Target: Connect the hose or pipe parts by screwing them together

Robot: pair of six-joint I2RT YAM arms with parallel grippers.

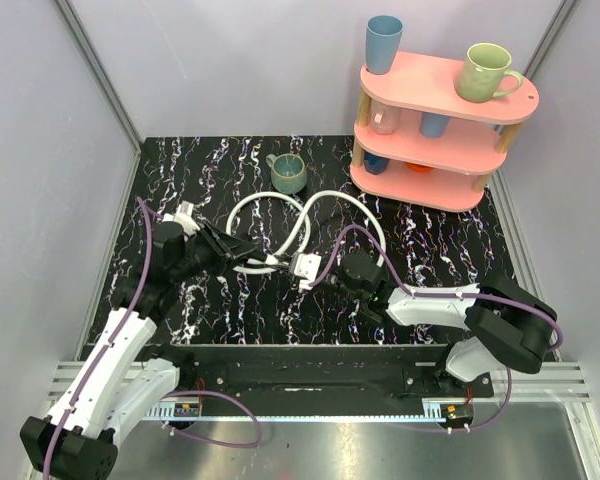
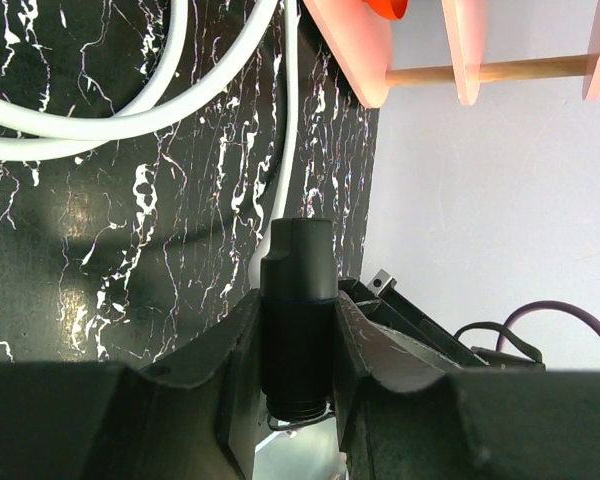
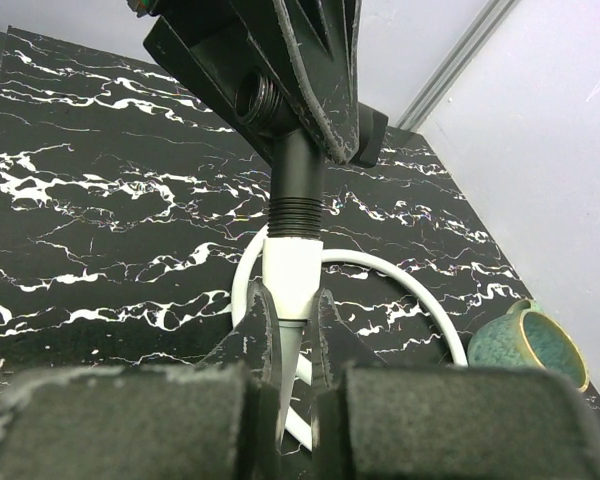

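The robot's right gripper next needs to turn and screw the white end fitting point(image 3: 292, 265) onto the black threads that are still bare just past its fingers, and then let go.
A white hose point(image 1: 280, 215) lies in loops on the black marbled table point(image 1: 180, 160). In the top view my left gripper point(image 1: 248, 256) and right gripper point(image 1: 313, 270) meet end to end over the middle of the table. My left gripper point(image 2: 298, 302) is shut on a black cylindrical end fitting point(image 2: 298, 290). The white hose point(image 2: 130, 120) curves behind it. My right gripper point(image 3: 293, 300) is shut on a white end fitting point(image 3: 292, 265). That fitting butts in line against the black threaded fitting point(image 3: 297, 190), which sticks out of the left gripper above it. How far the threads are engaged cannot be told.
A green mug point(image 1: 288, 173) stands just behind the hose loops; it also shows as the mug point(image 3: 525, 345) at the right. A pink three-tier shelf point(image 1: 420, 95) with cups stands at the back right, and its edge is the pink shelf point(image 2: 350, 50). Purple cables point(image 1: 150, 265) trail along both arms.
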